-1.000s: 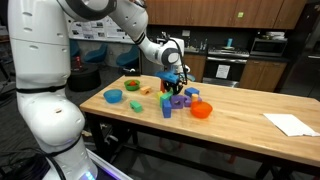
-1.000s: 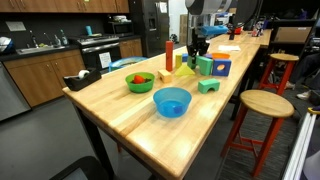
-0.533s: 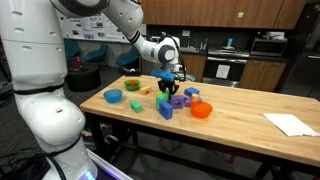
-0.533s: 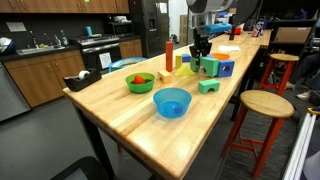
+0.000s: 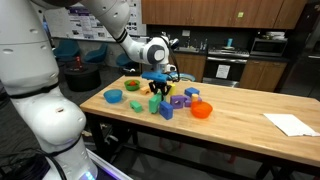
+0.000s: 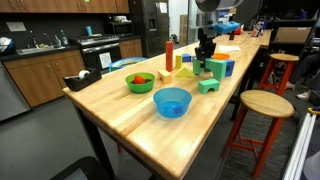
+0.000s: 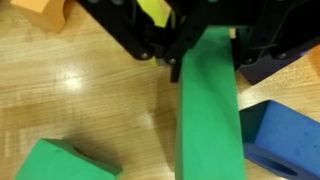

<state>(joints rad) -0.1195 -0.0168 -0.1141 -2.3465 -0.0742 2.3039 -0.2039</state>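
Observation:
I will move my gripper back toward the spot (image 5: 144, 109) (image 7: 138, 135) beside the green arch block and release the long green block there, because that spot is bare wood.
My gripper (image 7: 205, 45) is shut on a long green block (image 7: 210, 100), which runs from between the jaws toward the bottom of the wrist view. In both exterior views the gripper (image 5: 157, 84) (image 6: 206, 52) hangs low over the wooden table, with the green block (image 5: 154, 102) held level under it at the cluster of toy blocks. Close by are a second green block (image 7: 65, 160), a blue block (image 7: 285, 135) and a purple block (image 7: 275, 68).
A blue bowl (image 6: 171, 101), a green bowl (image 6: 140, 81), a red cylinder (image 6: 169, 55) and a green arch block (image 6: 208, 86) stand on the table. An orange bowl (image 5: 201, 110) and white paper (image 5: 290, 123) lie farther along. A stool (image 6: 263, 105) stands beside the table.
The gripper has moved sideways from over the purple and blue blocks toward the bowls and stayed at about the same height, with the green block in it.

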